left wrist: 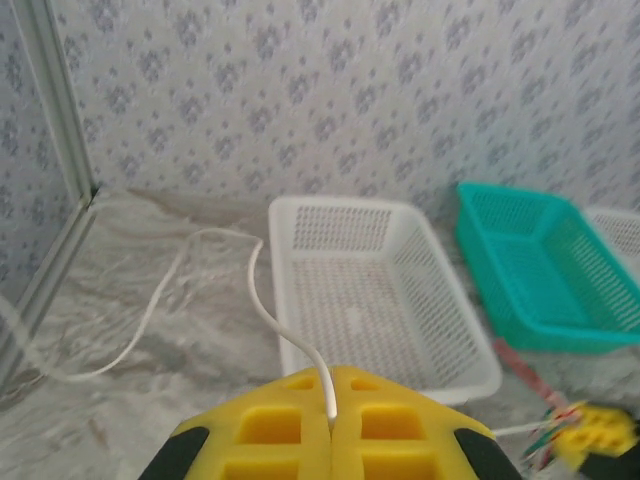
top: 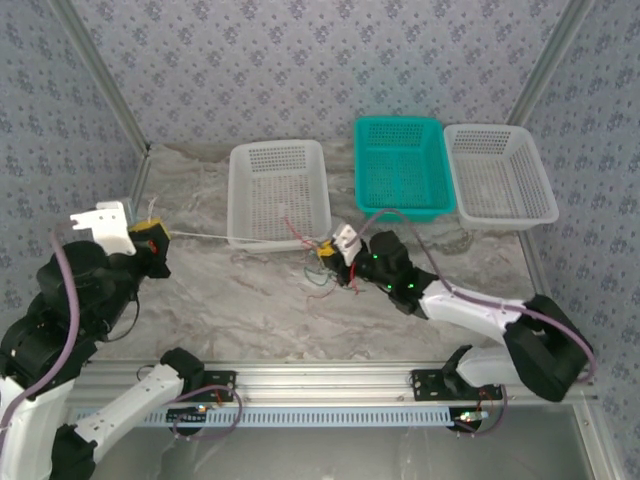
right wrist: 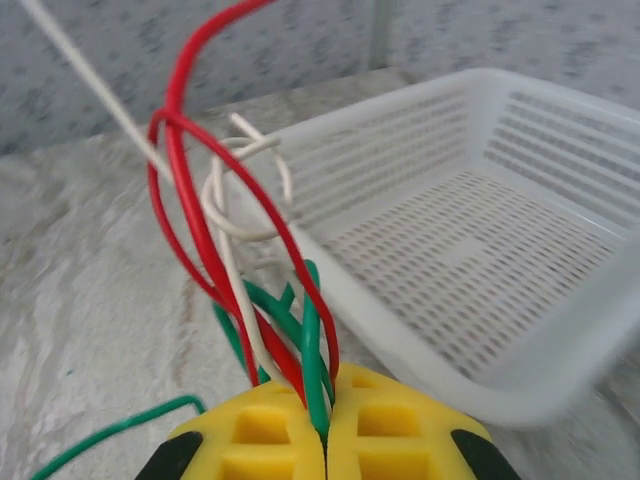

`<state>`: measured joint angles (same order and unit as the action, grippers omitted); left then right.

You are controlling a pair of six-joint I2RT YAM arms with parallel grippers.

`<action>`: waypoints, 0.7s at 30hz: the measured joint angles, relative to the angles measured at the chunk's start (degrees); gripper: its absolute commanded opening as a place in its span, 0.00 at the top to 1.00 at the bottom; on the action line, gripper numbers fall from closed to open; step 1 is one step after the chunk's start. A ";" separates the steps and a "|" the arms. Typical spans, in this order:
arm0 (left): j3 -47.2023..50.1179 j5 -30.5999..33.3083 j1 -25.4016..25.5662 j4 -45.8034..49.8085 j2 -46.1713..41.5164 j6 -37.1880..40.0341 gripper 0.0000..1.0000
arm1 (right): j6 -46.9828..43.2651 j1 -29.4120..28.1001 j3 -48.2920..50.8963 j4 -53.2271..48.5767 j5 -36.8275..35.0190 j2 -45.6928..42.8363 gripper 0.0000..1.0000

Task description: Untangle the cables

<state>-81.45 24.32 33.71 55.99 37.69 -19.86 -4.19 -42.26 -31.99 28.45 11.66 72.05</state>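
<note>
I should next move my left gripper down toward the right gripper, to the tabletop before the white basket (top: 238,262), which lies below. This will slacken and release the taut white cable.
My left gripper (left wrist: 331,405) is shut on the white cable (left wrist: 262,305), which runs taut across the table (top: 215,236) to the right gripper. At the table's middle my right gripper (right wrist: 325,425) is shut on the tangle of cables (right wrist: 265,290): red (right wrist: 185,200), green (right wrist: 308,340) and white strands knotted together just above the yellow jaws. From above, the left gripper (top: 152,236) is at the far left and the right gripper (top: 330,252) sits by the white basket's front corner. A loose green end (right wrist: 110,432) lies on the table.
A white basket (top: 280,190) stands behind the taut cable. A teal basket (top: 400,165) and another white basket (top: 498,172) stand at the back right. Patterned walls and metal posts close in the marbled table (top: 240,300).
</note>
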 measured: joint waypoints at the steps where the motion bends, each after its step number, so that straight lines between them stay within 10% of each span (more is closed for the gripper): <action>1: 0.37 0.52 0.17 0.02 0.61 0.17 1.00 | 1.51 1.16 0.90 -0.35 -0.52 -1.22 1.00; 17: 43.01 -12.59 -0.72 -25.16 -0.33 -13.70 0.98 | 3.72 7.26 3.82 -22.93 6.19 -17.77 1.00; 21: 51.04 -16.94 -0.72 -30.80 -0.52 -16.50 0.54 | -0.24 7.26 3.74 -27.28 9.88 -23.74 1.00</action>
<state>-30.41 7.38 32.99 25.19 37.17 -36.36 -4.43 -35.00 -28.25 1.17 21.54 48.31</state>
